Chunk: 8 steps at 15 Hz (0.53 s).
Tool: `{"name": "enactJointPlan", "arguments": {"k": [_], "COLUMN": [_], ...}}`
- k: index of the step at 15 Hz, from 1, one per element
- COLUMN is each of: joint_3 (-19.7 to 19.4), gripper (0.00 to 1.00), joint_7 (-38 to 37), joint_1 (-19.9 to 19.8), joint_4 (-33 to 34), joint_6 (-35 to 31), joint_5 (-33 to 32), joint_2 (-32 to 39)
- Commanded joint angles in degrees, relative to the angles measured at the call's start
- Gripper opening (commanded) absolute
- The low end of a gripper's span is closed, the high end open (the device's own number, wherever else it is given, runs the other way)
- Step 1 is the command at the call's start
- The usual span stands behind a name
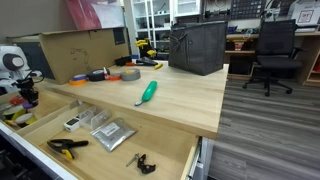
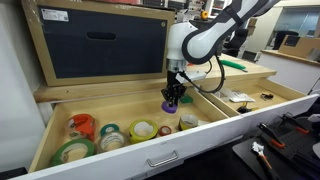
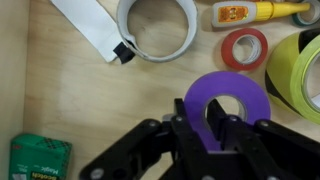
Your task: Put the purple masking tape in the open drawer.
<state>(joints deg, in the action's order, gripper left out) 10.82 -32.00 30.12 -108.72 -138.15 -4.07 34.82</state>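
Next I need to lower the purple masking tape (image 2: pixel 168 106) in my gripper onto the bare plywood drawer bottom beside the red and yellow rolls and release it, since it still hangs above the drawer bottom.
My gripper (image 3: pixel 202 113) is shut on the purple masking tape (image 3: pixel 226 85), with one finger through its hole. In an exterior view the gripper (image 2: pixel 172 98) hangs over the open drawer (image 2: pixel 120 160), and the purple tape (image 2: pixel 168 106) is just above the drawer floor, near the back wall. The wrist view shows the pale plywood floor (image 3: pixel 70 90) below the tape. In an exterior view the arm (image 1: pixel 22 88) is at the far left over the same drawer; the purple tape can be made out there under the gripper.
The drawer holds a white tape roll (image 3: pixel 158 25), a red roll (image 3: pixel 245 48), a yellow roll (image 3: pixel 305 70), a glue bottle (image 3: pixel 250 12) and a green box (image 3: pixel 40 160). On the tabletop lie a green-handled tool (image 1: pixel 147 93) and tape rolls (image 1: pixel 100 75). Another part of the same drawer holds a black-yellow clamp (image 1: pixel 65 147).
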Motion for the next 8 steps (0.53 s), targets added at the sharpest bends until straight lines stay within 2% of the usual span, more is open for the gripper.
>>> {"name": "enactJointPlan", "arguments": {"k": [1, 8], "joint_3": [-0.99, -0.75], "gripper": [0.07, 0.07], "joint_7": [0.26, 0.76], "joint_1": [1.12, 1.84], "joint_4": [2.23, 3.11], "joint_6": [1.12, 1.00], "joint_5": [-0.04, 0.32], "joint_2": [1.53, 3.17]}}
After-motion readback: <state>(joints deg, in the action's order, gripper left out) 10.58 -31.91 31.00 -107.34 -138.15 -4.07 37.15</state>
